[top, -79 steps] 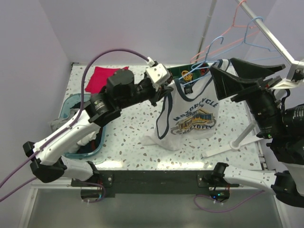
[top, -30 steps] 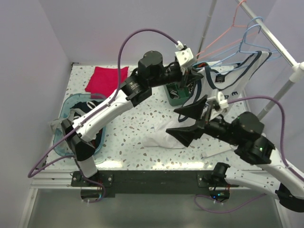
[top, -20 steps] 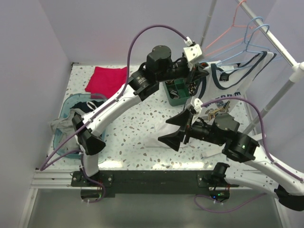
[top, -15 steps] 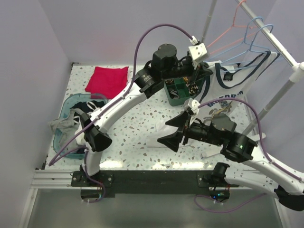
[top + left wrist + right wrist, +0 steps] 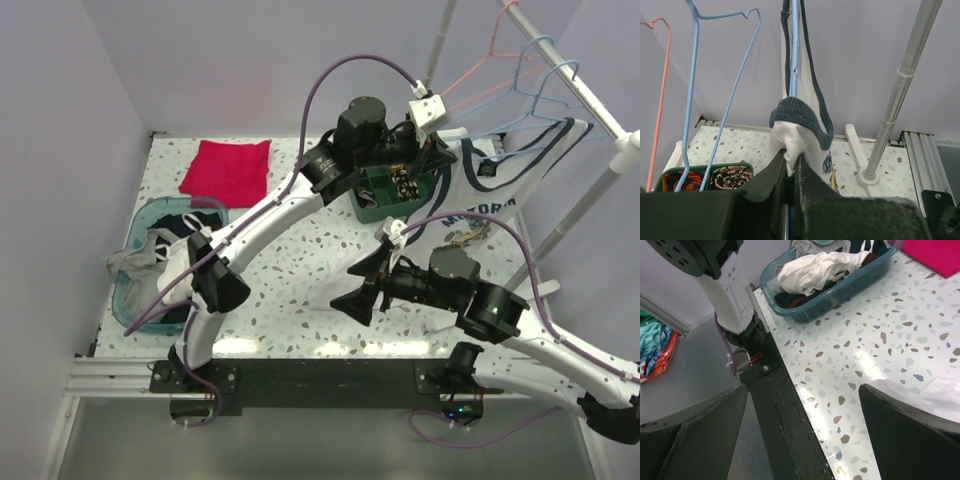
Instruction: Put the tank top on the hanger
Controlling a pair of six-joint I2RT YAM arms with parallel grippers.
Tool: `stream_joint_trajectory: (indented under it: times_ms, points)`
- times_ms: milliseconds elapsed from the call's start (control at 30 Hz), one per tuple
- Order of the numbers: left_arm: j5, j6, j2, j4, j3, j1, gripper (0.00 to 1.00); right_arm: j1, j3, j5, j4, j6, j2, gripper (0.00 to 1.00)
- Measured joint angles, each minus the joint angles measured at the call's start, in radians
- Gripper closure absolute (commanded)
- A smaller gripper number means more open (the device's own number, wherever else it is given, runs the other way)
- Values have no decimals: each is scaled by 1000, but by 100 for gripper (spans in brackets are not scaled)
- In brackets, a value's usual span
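The hanger threads the white fabric's strap. Next, my left gripper goes to the right in the top view toward the bar's near end (image 5: 614, 128) and releases the fabric.
The white tank top (image 5: 495, 195) with navy trim hangs in the air at the back right, below the rail. A thin light-blue hanger (image 5: 794, 50) runs up through its navy shoulder strap (image 5: 799, 114). My left gripper (image 5: 438, 160) is raised at the shirt's left shoulder. In the left wrist view this gripper (image 5: 791, 156) is shut on a fold of white fabric just under the strap. My right gripper (image 5: 358, 288) is open and empty, low over the front of the table and apart from the shirt. In the right wrist view the right gripper (image 5: 802, 390) frames bare table.
A metal rail (image 5: 570, 70) on a pole (image 5: 900, 90) carries a spare light-blue hanger (image 5: 715, 100) and a pink hanger (image 5: 660, 100). A green box (image 5: 385, 190) sits behind the right arm. A teal basket of clothes (image 5: 830, 275) and a red cloth (image 5: 228, 168) lie left.
My left arm has moved the tank top right toward the rail. My right gripper has come down and left from the rail, and is open.
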Motion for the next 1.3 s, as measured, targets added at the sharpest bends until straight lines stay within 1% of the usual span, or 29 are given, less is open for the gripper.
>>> stream_joint_trajectory:
  times_ms: [533, 833, 1200, 1300]
  points:
    - [-9, -33, 54, 64, 46, -36, 100, 0, -32, 1, -3, 18, -15, 2]
    - [-11, -40, 91, 79, 47, -51, 100, 0, -39, 1, -6, 18, -21, 2]
    - [-13, -48, 91, 87, 35, -58, 100, 0, -49, 2, -8, 19, -21, 2]
    - [-14, -48, 91, 93, 18, -58, 98, 0, -49, 2, -7, 20, -21, 2]
